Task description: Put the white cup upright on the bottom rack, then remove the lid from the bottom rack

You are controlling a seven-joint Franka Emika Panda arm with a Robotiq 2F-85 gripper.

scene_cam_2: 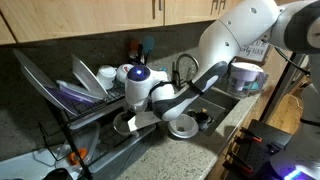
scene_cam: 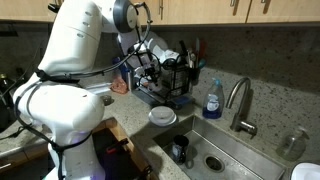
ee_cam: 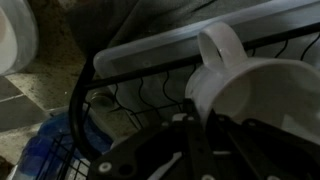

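My gripper will turn next and lower the white cup onto the rack's lower level point(scene_cam: 153, 91) point(ee_cam: 172, 88), then open.
My gripper point(ee_cam: 205, 125) is shut on the rim of the white cup point(ee_cam: 250, 85), a small cup with a handle that fills the right of the wrist view. In both exterior views the gripper point(scene_cam: 150, 68) point(scene_cam_2: 140, 112) reaches into the lower tier of the black wire rack point(scene_cam: 168, 97) point(scene_cam_2: 95, 122). The cup point(scene_cam_2: 141, 120) shows as a white patch under the fingers. A translucent pale lid point(ee_cam: 160, 50) lies behind the cup against the rack wires point(ee_cam: 120, 100). I cannot tell whether the cup stands upright.
Plates point(scene_cam_2: 85, 80) stand in the upper tier. A shallow white bowl point(scene_cam: 162, 116) sits on the counter in front of the rack. A blue soap bottle point(scene_cam: 212, 100), a faucet point(scene_cam: 240, 102) and the sink point(scene_cam: 215, 160) lie beside it.
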